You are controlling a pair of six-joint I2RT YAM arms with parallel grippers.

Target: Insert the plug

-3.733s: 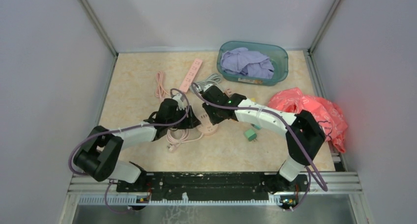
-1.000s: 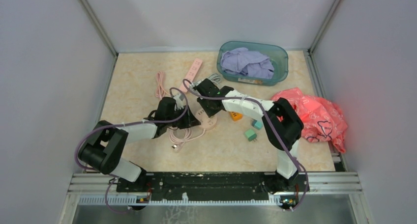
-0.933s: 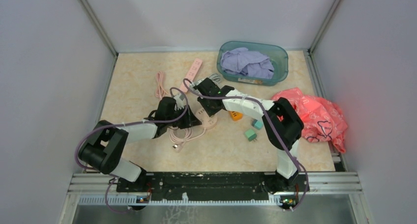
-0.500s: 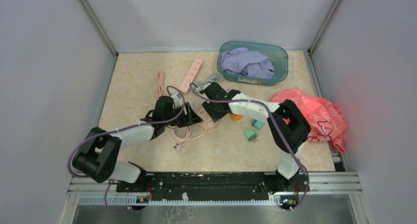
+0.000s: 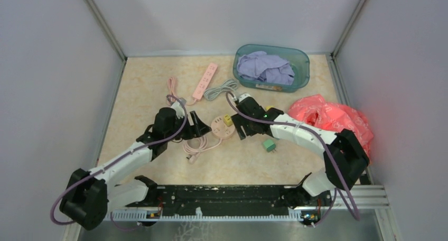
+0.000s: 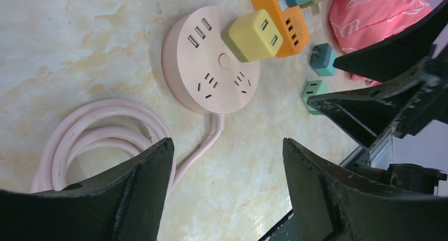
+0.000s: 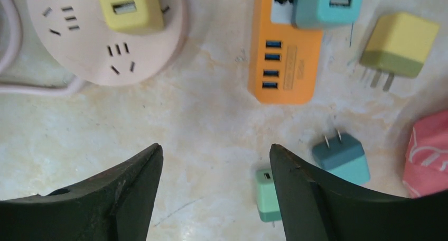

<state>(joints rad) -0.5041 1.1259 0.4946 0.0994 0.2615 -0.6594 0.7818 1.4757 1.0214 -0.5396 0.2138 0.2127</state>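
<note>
The robot's right gripper needs to move away from the hub next, back and down to the loose green plug, with its fingers on both sides of that plug's body (image 5: 269,145) (image 7: 269,196).
A yellow plug (image 6: 253,35) sits seated in the round pink socket hub (image 6: 211,66), also seen as yellow plug (image 7: 129,8) on the hub (image 7: 95,40) and from above as plug (image 5: 227,120) on hub (image 5: 222,129). My left gripper (image 6: 227,143) is open, a little back from the hub on its left, over bare table and the hub's cord. My right gripper (image 7: 216,148) is open too, just right of the hub, holding nothing. From above, the left gripper (image 5: 204,128) and right gripper (image 5: 241,131) flank the hub without touching it.
An orange USB strip (image 7: 285,66) carries a teal plug (image 7: 327,6). Loose plugs lie nearby: yellow-green (image 7: 399,51), teal (image 7: 343,156), green (image 7: 268,196). The coiled pink cord (image 5: 194,145), a pink power strip (image 5: 206,81), a teal bin (image 5: 301,58) and a red bag (image 5: 333,119) lie around.
Both grippers have opened and drawn back from the hub, the left arm leftward, the right arm to the right. The yellow plug stays in the hub.
</note>
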